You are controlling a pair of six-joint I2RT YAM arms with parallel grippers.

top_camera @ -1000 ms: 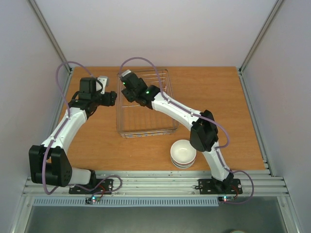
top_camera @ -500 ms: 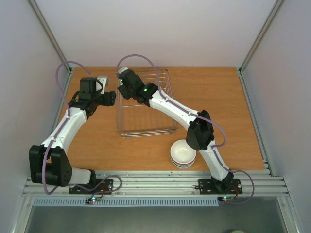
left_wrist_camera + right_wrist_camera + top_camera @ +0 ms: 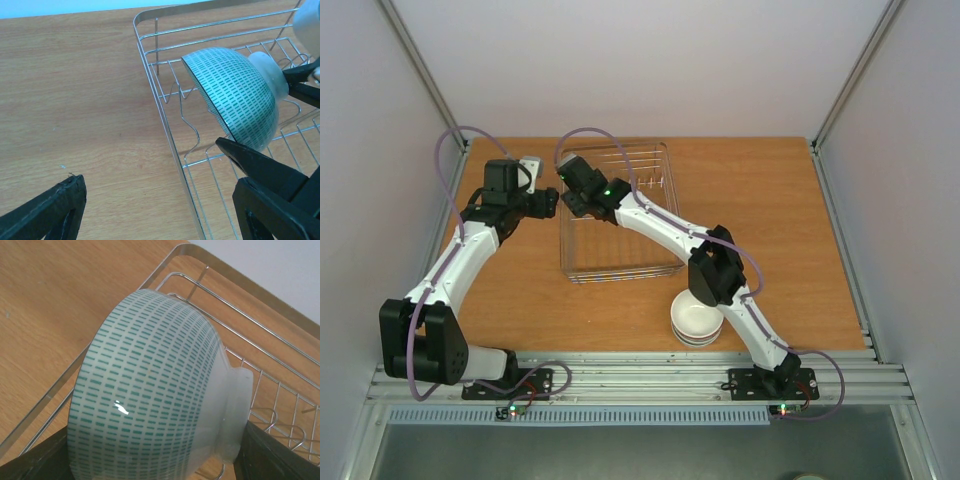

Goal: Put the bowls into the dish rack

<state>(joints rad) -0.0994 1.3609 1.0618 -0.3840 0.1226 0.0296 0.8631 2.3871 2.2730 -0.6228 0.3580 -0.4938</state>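
My right gripper lowers toward the rack's divider wires below next and releases the tilted bowl, since the bowl still hangs above the wires.
A white bowl with teal dashes (image 3: 150, 390) hangs tilted on its side over the far left corner of the wire dish rack (image 3: 620, 268). My right gripper (image 3: 155, 460) is shut on it, and one of its black fingers (image 3: 301, 84) shows at the bowl's foot. In the left wrist view the same bowl (image 3: 232, 95) sits above the rack's divider wires (image 3: 187, 117). My left gripper (image 3: 147, 165) stands open and empty, high by the rack's left rim (image 3: 167, 137). A stack of bowls with a white one on top (image 3: 697, 315) sits on the table near the rack's front right corner.
The right arm (image 3: 665, 225) stretches diagonally across the rack, its elbow above the bowl stack. The left arm (image 3: 470, 245) runs along the table's left side. Bare wooden table (image 3: 770, 210) lies right of the rack, and white walls enclose the back and sides.
The right gripper has carried the patterned bowl to the left, toward the rack's far left corner. The left arm has not moved.
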